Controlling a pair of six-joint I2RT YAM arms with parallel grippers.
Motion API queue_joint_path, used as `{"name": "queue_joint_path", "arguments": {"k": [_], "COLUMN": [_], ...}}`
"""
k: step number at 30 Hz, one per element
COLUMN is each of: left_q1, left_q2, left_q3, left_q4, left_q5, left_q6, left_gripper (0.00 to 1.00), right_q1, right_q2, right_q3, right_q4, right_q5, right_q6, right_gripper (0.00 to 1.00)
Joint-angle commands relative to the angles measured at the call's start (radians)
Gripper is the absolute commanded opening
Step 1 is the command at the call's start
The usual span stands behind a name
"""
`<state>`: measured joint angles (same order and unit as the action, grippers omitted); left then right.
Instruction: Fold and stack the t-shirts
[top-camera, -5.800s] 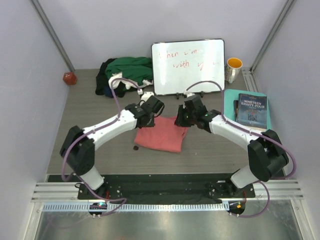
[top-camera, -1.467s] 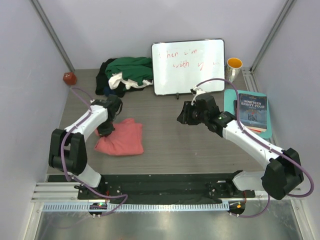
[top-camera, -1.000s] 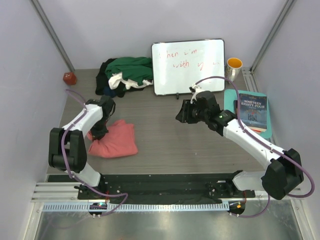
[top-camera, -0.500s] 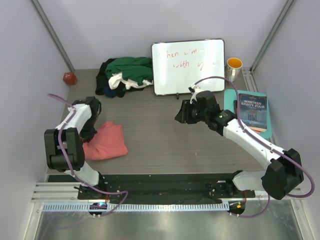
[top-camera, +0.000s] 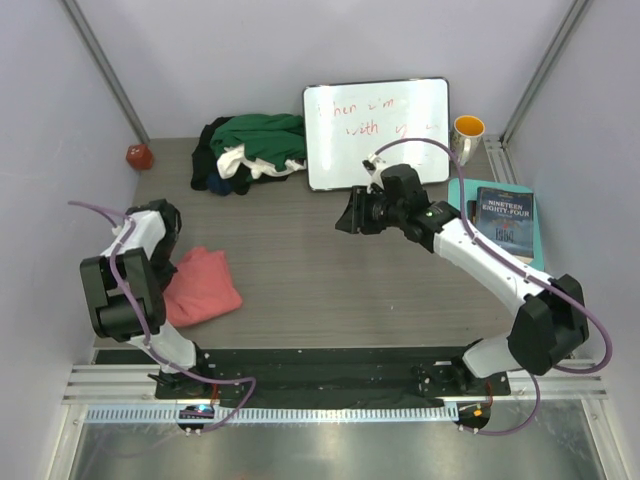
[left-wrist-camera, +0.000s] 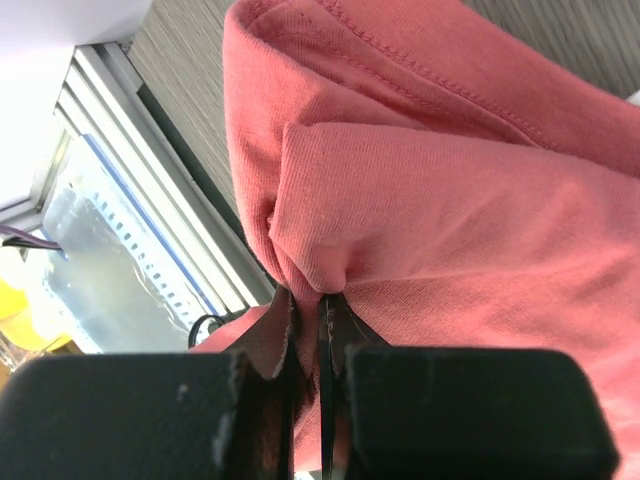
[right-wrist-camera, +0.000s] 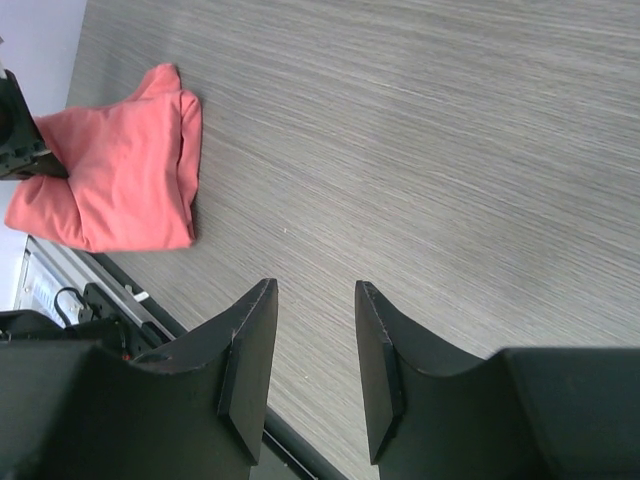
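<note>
Next, the left gripper moves toward the wall beside it and slides the folded pink t-shirt (top-camera: 200, 287) along, then opens.
The folded salmon-pink t-shirt (top-camera: 200, 287) lies at the near left of the table; it also shows in the right wrist view (right-wrist-camera: 115, 170). My left gripper (top-camera: 168, 272) is shut on a pinched fold of the pink t-shirt (left-wrist-camera: 450, 210) at its left edge, as the left wrist view (left-wrist-camera: 308, 305) shows. A heap of dark green, white and black t-shirts (top-camera: 250, 148) lies at the back left. My right gripper (top-camera: 345, 224) is open and empty above the table's middle; in the right wrist view (right-wrist-camera: 315, 290) only bare table lies between its fingers.
A white board with red writing (top-camera: 377, 132) stands at the back. An orange-lined mug (top-camera: 467, 138) stands at the back right. A book (top-camera: 503, 222) lies on a teal sheet at the right. A small red object (top-camera: 139, 156) sits at the far left.
My left gripper has dragged the pink t-shirt from the table's middle to the near left. My right gripper let go of it and rose.
</note>
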<state>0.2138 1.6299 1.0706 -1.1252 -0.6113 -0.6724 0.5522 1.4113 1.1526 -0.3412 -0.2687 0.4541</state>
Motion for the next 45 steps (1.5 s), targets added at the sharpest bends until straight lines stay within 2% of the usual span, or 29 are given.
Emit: {"name": "queue_joint_path", "arguments": {"k": [1, 8, 17, 24, 27, 28, 29, 35, 38, 45], "left_q1": [0.016, 0.021, 0.062, 0.104, 0.110, 0.111, 0.110, 0.111, 0.110, 0.047], "left_q2": [0.037, 0.149, 0.214, 0.239, 0.226, 0.222, 0.211, 0.185, 0.128, -0.060], "left_q3": [0.051, 0.106, 0.184, 0.183, 0.186, 0.184, 0.186, 0.180, 0.184, 0.247], "left_q4": [-0.007, -0.008, -0.031, -0.028, -0.033, -0.031, -0.030, -0.024, -0.031, -0.021], "left_q5": [-0.073, -0.165, -0.203, -0.206, -0.194, -0.191, -0.191, -0.166, -0.171, -0.042], "left_q6": [0.007, 0.008, -0.010, -0.033, -0.033, -0.033, -0.030, -0.016, -0.023, 0.007], "left_gripper": [0.00, 0.00, 0.01, 0.01, 0.06, 0.22, 0.31, 0.37, 0.36, 0.42], "right_q1": [-0.001, -0.011, -0.034, -0.041, -0.044, -0.043, -0.046, -0.048, -0.049, -0.048], "right_q2": [0.025, 0.029, 0.011, 0.009, 0.011, 0.012, 0.012, 0.011, 0.008, 0.020], "right_q3": [0.055, 0.056, 0.047, 0.053, 0.052, 0.052, 0.049, 0.038, 0.035, 0.015], "right_q4": [0.025, 0.021, 0.004, -0.005, -0.005, -0.004, -0.005, -0.005, -0.004, 0.002], "right_q5": [-0.056, -0.090, -0.107, -0.125, -0.130, -0.133, -0.133, -0.142, -0.141, -0.153], "right_q6": [0.006, 0.009, 0.012, 0.011, 0.011, 0.009, 0.012, 0.014, 0.020, 0.024], "right_gripper": [0.42, 0.43, 0.42, 0.43, 0.43, 0.43, 0.42, 0.42, 0.41, 0.41]}}
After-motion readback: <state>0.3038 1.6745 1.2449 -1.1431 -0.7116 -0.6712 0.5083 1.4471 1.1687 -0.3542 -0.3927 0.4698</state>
